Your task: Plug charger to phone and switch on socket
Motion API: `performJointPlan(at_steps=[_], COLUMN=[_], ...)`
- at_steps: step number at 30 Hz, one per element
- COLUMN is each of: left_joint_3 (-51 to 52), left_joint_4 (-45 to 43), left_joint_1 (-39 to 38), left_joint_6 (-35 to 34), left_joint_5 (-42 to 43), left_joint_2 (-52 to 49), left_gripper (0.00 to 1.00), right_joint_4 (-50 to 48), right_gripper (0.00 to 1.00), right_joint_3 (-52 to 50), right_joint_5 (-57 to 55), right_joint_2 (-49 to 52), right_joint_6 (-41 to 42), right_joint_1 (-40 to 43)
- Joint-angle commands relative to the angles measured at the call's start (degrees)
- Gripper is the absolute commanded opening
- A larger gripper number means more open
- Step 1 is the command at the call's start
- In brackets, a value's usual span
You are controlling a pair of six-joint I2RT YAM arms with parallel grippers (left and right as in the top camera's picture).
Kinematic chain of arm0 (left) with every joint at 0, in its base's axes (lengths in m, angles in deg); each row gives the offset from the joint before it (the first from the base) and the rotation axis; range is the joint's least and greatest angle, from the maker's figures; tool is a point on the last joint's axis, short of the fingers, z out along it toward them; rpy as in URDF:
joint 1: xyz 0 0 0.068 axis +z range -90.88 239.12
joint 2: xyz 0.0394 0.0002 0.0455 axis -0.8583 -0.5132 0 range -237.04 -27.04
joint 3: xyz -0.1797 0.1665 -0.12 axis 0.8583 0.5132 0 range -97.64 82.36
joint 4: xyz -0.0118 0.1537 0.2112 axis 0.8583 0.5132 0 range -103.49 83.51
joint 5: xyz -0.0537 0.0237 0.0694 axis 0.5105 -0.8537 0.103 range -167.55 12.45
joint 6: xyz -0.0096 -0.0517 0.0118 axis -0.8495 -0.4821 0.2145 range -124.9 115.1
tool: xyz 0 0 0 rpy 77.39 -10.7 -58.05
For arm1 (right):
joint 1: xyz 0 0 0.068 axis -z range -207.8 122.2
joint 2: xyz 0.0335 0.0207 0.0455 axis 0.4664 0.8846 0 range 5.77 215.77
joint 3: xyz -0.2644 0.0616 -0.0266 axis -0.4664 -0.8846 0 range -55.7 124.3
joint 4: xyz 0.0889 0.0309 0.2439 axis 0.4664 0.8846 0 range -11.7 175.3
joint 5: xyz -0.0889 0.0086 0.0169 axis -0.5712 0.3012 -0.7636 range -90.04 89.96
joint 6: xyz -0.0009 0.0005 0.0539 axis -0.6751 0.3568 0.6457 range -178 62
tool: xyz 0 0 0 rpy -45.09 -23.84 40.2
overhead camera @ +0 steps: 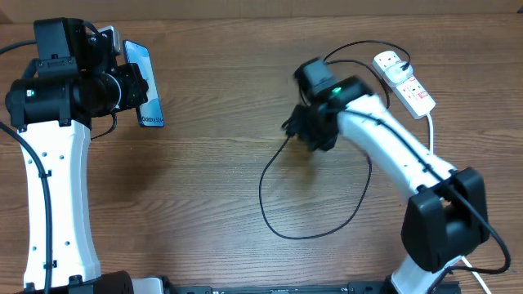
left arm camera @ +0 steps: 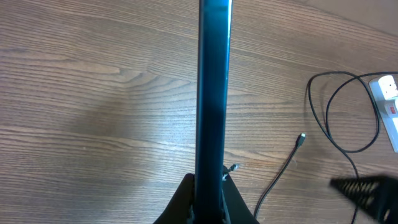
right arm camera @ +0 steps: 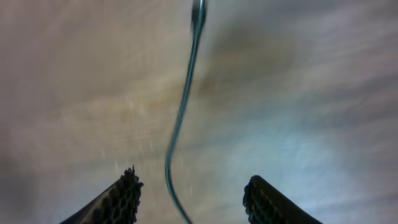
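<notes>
The connector tip's dark housing [right arm camera: 198, 17] lies below and ahead of my open fingers upon the table, so I will next move my right gripper down along the cable [right arm camera: 180, 118] onto it.
My left gripper [overhead camera: 131, 86] is shut on the phone [overhead camera: 145, 82] and holds it up on edge above the table at the far left. In the left wrist view the phone [left arm camera: 214, 93] shows edge-on, clamped between the jaws [left arm camera: 211, 202]. The black charger cable [overhead camera: 315, 233] loops across the table's middle and runs to the white socket strip [overhead camera: 406, 80] at the far right. My right gripper [overhead camera: 304, 135] is open, low over the cable near its free end. In the right wrist view the cable [right arm camera: 180, 118] lies between the open fingers [right arm camera: 193, 196], and its connector tip [right arm camera: 198, 14] is ahead of them.
The connector tip [left arm camera: 301, 138] lies on bare wood to the right of the phone. The socket strip [left arm camera: 388, 102] sits at the right edge of the left wrist view, with its thick white lead [overhead camera: 431, 131] running toward the right arm's base.
</notes>
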Motion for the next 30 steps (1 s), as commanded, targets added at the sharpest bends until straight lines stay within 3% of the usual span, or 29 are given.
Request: performJointPlan(at_steps=[1, 8, 14, 30], left_joint_3=[-0.7, -0.7, -0.7, -0.7], left_joint_4=[-0.5, -0.4, -0.3, -0.3], left_joint_1=[0.1, 0.1, 0.1, 0.1], left_joint_6=[-1.4, -1.4, -1.4, -1.4], left_joint_5=[0.8, 0.8, 0.8, 0.8], left_joint_2=[0.3, 0.3, 0.3, 0.3], left_gripper=[0.04, 0.04, 0.04, 0.04], right_joint_4=[-1.6, -6.8, -8.0, -12.2], right_gripper=[0.54, 0.54, 0.46, 0.4], right_joint_3=[2.1, 2.1, 2.1, 2.1], right_joint_5=[-4.5, -10.8, -15.9, -17.5], right_joint_2=[0.3, 4.0, 9.8, 15.3], right_joint_6=[2.8, 8.6, 12.2, 12.2], right_joint_1=[1.0, -0.8, -2.6, -5.5])
